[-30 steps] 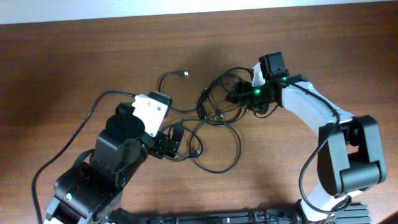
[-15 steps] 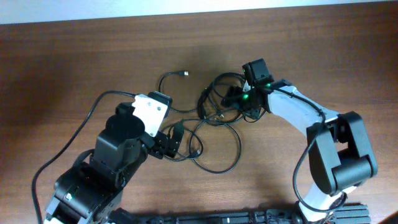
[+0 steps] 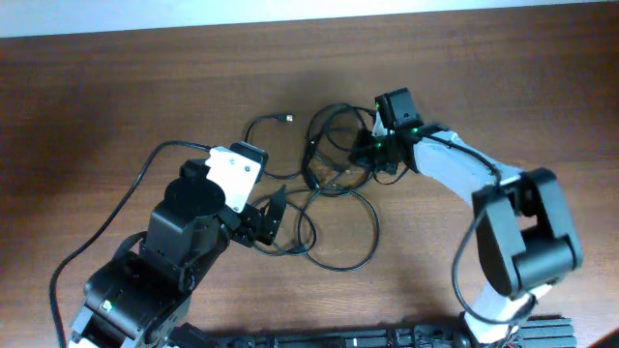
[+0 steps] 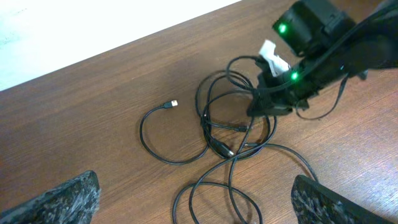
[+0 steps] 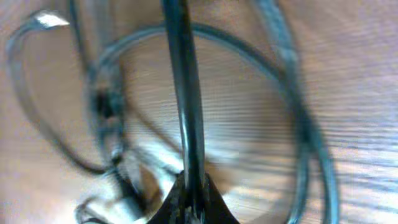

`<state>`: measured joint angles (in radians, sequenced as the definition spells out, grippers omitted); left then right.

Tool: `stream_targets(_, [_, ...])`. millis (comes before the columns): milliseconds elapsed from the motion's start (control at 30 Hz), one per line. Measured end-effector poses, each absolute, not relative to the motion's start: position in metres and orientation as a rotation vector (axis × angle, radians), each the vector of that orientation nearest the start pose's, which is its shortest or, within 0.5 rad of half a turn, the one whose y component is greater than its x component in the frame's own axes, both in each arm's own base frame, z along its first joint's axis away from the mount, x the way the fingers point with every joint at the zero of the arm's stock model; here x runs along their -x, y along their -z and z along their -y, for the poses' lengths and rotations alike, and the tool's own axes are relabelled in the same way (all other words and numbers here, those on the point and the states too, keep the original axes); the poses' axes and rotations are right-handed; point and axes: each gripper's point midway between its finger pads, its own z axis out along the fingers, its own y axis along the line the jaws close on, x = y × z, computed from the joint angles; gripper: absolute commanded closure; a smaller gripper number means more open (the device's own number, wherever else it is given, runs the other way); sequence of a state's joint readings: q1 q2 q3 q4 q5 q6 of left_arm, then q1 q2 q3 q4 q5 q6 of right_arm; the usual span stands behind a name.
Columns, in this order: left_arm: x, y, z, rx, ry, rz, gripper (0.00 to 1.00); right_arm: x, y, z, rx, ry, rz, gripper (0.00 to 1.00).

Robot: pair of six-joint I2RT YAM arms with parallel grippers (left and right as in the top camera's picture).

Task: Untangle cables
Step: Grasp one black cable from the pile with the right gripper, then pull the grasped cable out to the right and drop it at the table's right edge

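Note:
My right gripper will next pull its piece of cable up and toward the right in the overhead view, to let it go over empty table, because it still crosses other loops.
The cables lie as thin black loops knotted together mid-table, one plug end trailing off to the left. My right gripper is at the tangle's right side, shut on one strand. In the right wrist view that strand runs straight up from the pinched tips of the right gripper. My left gripper is open over the lower loops. In the left wrist view the left gripper has its fingers far apart with cable loops lying between and beyond them, untouched.
The brown wooden table ends at a white edge along the back. The left arm's own thick black wire arcs beside its body. The right arm reaches in from the lower right.
My right gripper moved left into the tangle and shut on a strand. The upper loops shifted slightly. The left arm has stayed in place, open.

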<state>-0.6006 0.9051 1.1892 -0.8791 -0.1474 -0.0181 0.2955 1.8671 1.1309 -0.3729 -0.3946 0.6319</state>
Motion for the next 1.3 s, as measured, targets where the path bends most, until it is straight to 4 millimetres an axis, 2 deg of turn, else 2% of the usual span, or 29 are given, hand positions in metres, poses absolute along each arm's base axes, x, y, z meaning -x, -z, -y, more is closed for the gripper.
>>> stream_targets(33, [-0.243,-0.311,0.136,-0.540,0.198,-2.097,0.01,-0.391,-0.072,-0.191,-0.230,-0.825,-2.710,0.96])
stream_targets(67, [-0.243,-0.311,0.136,-0.540,0.198,-2.096,0.01,-0.395,-0.096,-0.193,-0.169,-0.840,-2.657,0.96])
stream_targets(133, [-0.243,-0.311,0.136,-0.539,0.198,-2.096,0.01,-0.400,-0.181,-0.196,-0.032,-0.872,-2.453,0.96])
stream_targets(200, [-0.243,-0.311,0.136,-0.540,0.197,-2.097,0.01,-0.392,-0.256,-0.192,0.040,-0.882,-2.265,0.96])
stream_targets(267, [-0.243,-0.311,0.136,-0.539,0.198,-2.096,0.01,-0.377,-0.324,-0.186,0.090,-0.882,-2.094,0.96])
stream_targets(400, [-0.243,-0.311,0.136,-0.540,0.198,-2.096,0.01,-0.350,-0.420,-0.171,0.121,-0.865,-1.855,0.96])
stream_targets(467, [-0.243,-0.311,0.136,-0.540,0.198,-2.096,0.01,-0.332,-0.480,-0.158,0.115,-0.836,-1.700,0.96])
stream_targets(500, [-0.243,-0.311,0.136,-0.540,0.198,-2.096,0.01,-0.323,-0.514,-0.148,0.096,-0.810,-1.616,0.96])
stream_targets(600, [-0.243,-0.311,0.136,-0.539,0.198,-2.096,0.01,-0.302,-0.582,-0.123,0.047,-0.732,-1.438,0.96])
stream_targets(633, [-0.243,-0.311,0.136,-0.540,0.198,-2.097,0.01,-0.293,-0.605,-0.112,0.024,-0.694,-1.371,0.96])
stream_targets(667, [-0.243,-0.311,0.136,-0.540,0.198,-2.096,0.01,-0.276,-0.637,-0.092,-0.020,-0.623,-1.271,0.96])
stream_targets(733, [-0.243,-0.311,0.136,-0.540,0.198,-2.097,0.01,-0.269,-0.651,-0.076,-0.061,-0.542,-1.229,0.96])
stream_targets(800, [-0.243,-0.311,0.136,-0.540,0.197,-2.097,0.01,-0.264,-0.665,-0.051,-0.132,-0.407,-1.180,0.96])
stream_targets(900, [-0.243,-0.311,0.136,-0.540,0.198,-2.096,0.01,-0.259,-0.663,-0.008,-0.274,-0.150,-1.176,0.96])
stream_targets(1000, [-0.243,-0.311,0.136,-0.539,0.198,-2.096,0.01,-0.261,-0.646,0.027,-0.406,0.090,-1.225,0.96])
stream_targets(1067, [-0.243,-0.311,0.136,-0.539,0.198,-2.096,0.01,-0.264,-0.622,0.063,-0.572,0.383,-1.290,0.96])
stream_targets(1100, [-0.243,-0.311,0.136,-0.540,0.197,-2.097,0.01,-0.265,-0.619,0.065,-0.572,0.419,-1.304,0.96])
stream_targets(1200, [-0.243,-0.311,0.136,-0.539,0.197,-2.096,0.01,-0.274,-0.574,0.106,-0.708,0.776,-1.434,0.96])
stream_targets(1300, [-0.243,-0.311,0.136,-0.540,0.197,-2.097,0.01,-0.279,-0.539,0.141,-0.791,1.001,-1.532,0.96])
